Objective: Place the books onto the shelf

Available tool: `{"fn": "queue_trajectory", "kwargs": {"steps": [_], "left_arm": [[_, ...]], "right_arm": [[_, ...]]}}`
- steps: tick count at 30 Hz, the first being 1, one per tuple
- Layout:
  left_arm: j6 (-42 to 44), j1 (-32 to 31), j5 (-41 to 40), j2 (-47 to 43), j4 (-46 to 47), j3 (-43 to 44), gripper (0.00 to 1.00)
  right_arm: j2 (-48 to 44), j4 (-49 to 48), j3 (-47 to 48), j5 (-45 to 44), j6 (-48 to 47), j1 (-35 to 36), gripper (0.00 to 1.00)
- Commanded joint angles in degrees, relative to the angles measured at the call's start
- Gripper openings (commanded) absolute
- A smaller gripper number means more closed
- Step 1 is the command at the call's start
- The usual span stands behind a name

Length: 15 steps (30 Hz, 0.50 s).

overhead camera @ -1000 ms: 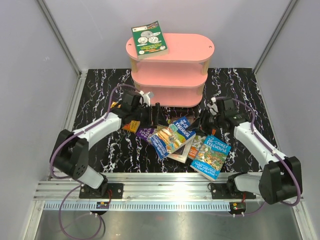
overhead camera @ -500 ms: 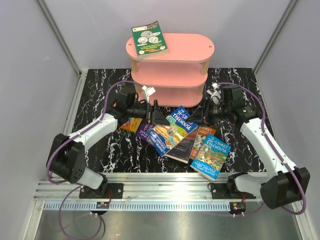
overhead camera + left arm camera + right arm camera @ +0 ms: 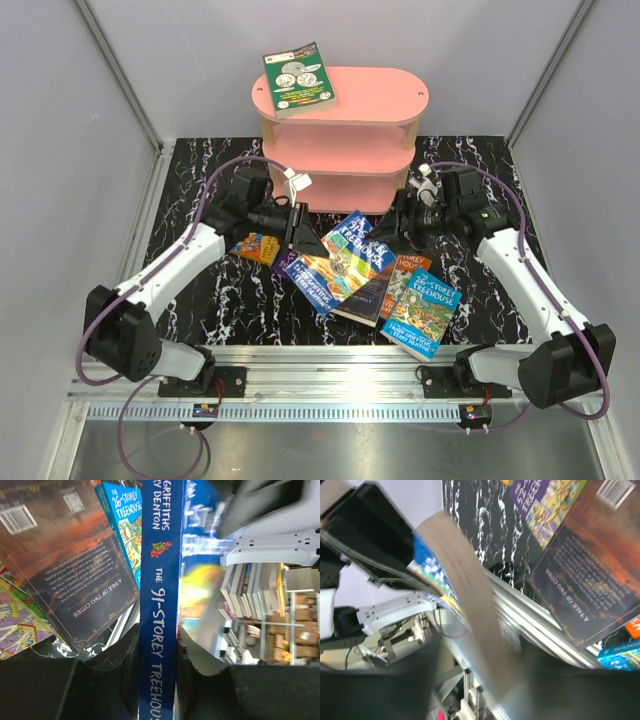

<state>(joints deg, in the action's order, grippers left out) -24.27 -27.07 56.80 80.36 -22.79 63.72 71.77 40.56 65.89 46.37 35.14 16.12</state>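
The left gripper should next move up and outward to the pink shelf point(image 3: 380, 95) and let go of the blue book onto the green book's cover point(image 3: 299, 80), because that cover lies flat.
A blue "91-Storey Treehouse" book point(image 3: 340, 262) is raised off the pile of books, between my two grippers. My left gripper point(image 3: 300, 236) is shut on its spine point(image 3: 160, 605), with a dark finger pressed on each side and the gripper point(image 3: 157, 672) at the spine's near end. My right gripper point(image 3: 392, 232) is at the book's top edge. In the right wrist view the page edge point(image 3: 470, 595) runs between its blurred jaws point(image 3: 515, 690), and contact is unclear. The pink shelf point(image 3: 380, 95) stands behind, with a green book point(image 3: 298, 80) on its top board.
More books lie on the black marbled table: a "26-Storey Treehouse" point(image 3: 425, 312), an orange one point(image 3: 408, 268), a dark "A Tale of Two Cities" point(image 3: 368, 292), a purple one point(image 3: 285, 262) and a small yellow-orange one point(image 3: 258, 247). Grey walls enclose the table.
My left gripper has shut on the blue book's spine. Both arms have risen toward the shelf, lifting the book off the pile. The right jaws have widened slightly.
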Motion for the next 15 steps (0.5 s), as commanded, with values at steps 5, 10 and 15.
{"fn": "queue_trajectory", "kwargs": {"steps": [5, 10, 15], "left_arm": [[-5.69, 0.53, -15.46, -1.80, 0.73, 21.67, 0.00], [-13.23, 2.72, -18.82, 7.07, 5.02, 44.85, 0.00], [-25.20, 6.85, -24.96, 18.85, 14.09, 61.93, 0.00]], "right_arm": [[-6.36, 3.02, 2.93, -11.72, 4.59, -0.21, 1.00], [-15.15, 4.71, -2.84, -16.41, 8.27, -0.30, 1.00], [-20.44, 7.68, -4.99, -16.92, 7.25, -0.30, 1.00]]}}
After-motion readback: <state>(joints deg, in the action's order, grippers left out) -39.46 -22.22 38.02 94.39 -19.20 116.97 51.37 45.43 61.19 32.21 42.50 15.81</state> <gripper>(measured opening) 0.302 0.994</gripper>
